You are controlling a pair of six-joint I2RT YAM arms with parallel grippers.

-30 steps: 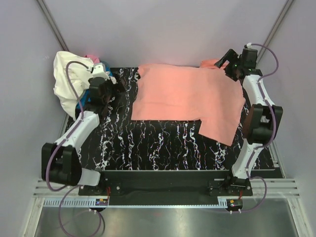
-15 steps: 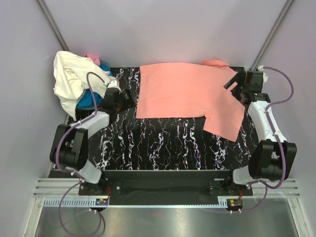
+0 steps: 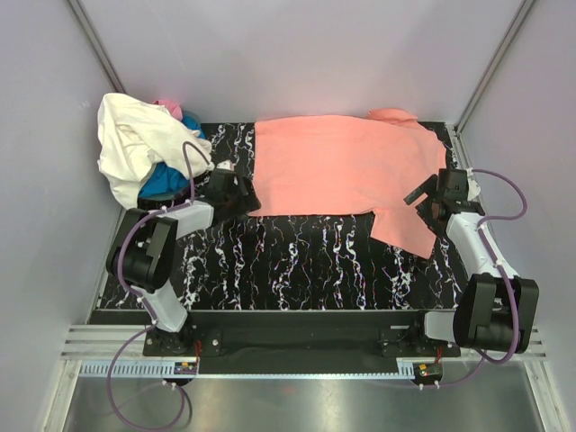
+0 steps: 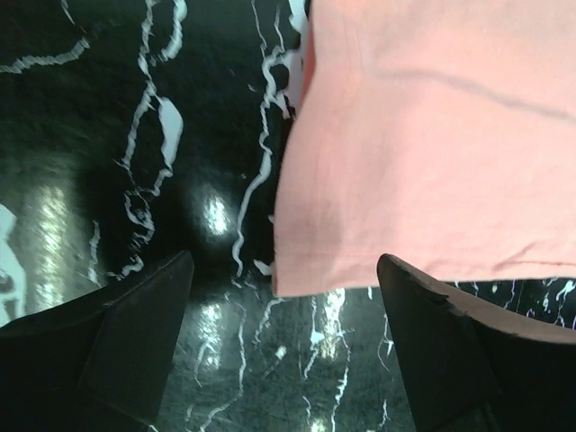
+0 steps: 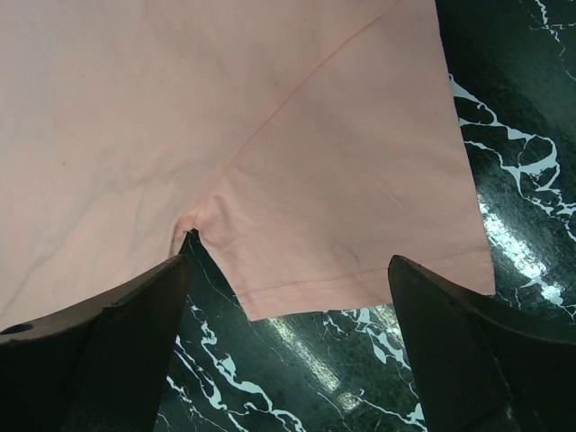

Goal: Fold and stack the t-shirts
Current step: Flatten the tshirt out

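I should next move my right gripper back and lower it onto the hem of the near sleeve (image 3: 409, 248) (image 5: 360, 295). That sleeve sticks out past the shirt's straight near edge.
A salmon-pink t-shirt (image 3: 342, 166) lies spread flat across the far half of the black marble table (image 3: 297, 261). My left gripper (image 3: 241, 194) is open and empty, low at the shirt's near left corner (image 4: 306, 261). My right gripper (image 3: 419, 205) is open and empty, just above the shirt's near right sleeve (image 5: 351, 225). A crumpled cream-white shirt (image 3: 135, 144) lies piled at the far left over a bright blue shirt (image 3: 165, 180), with a bit of hot pink cloth (image 3: 167, 106) behind.
Grey walls close in the far side and both flanks. The table's bare marble shows in front of the pink shirt. The pile of shirts hangs over the table's far left corner.
Both grippers have come down and swung toward me. The left now sits at the near left corner, the right at the near right sleeve. The shirt lies flatter.
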